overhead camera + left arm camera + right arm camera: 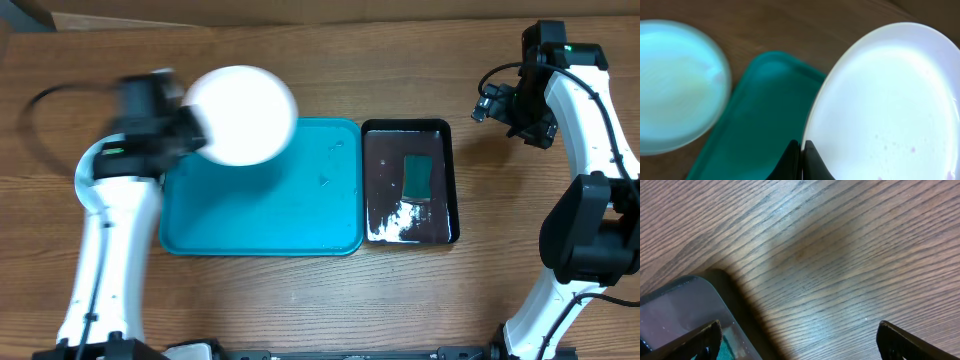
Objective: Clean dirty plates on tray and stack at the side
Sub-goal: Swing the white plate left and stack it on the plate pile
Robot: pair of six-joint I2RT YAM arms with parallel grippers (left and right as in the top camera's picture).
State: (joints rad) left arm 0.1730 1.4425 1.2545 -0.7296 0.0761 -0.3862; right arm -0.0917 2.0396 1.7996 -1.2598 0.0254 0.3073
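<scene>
The pale blue plate (88,178) (675,85) is below my left gripper, to its left in the overhead view, so I should swing the gripper across and down and release its plate onto it.
My left gripper (192,130) is shut on the rim of the white plate (242,115) and holds it tilted above the far left corner of the turquoise tray (300,215). The arm is motion-blurred. In the left wrist view the jaws (802,150) pinch the white plate's edge (890,100), which has faint reddish specks. The tray (765,115) lies below it, and a pale blue plate (675,85) lies on the wood to the tray's left. The yellow-green rimmed plate is out of view. My right gripper (495,104) is open and empty over bare wood (800,345).
A glossy black tray (375,150) with a green sponge (418,177) and white foam sits right of the turquoise tray. Its corner shows in the right wrist view (680,310). The table's far edge runs along the top.
</scene>
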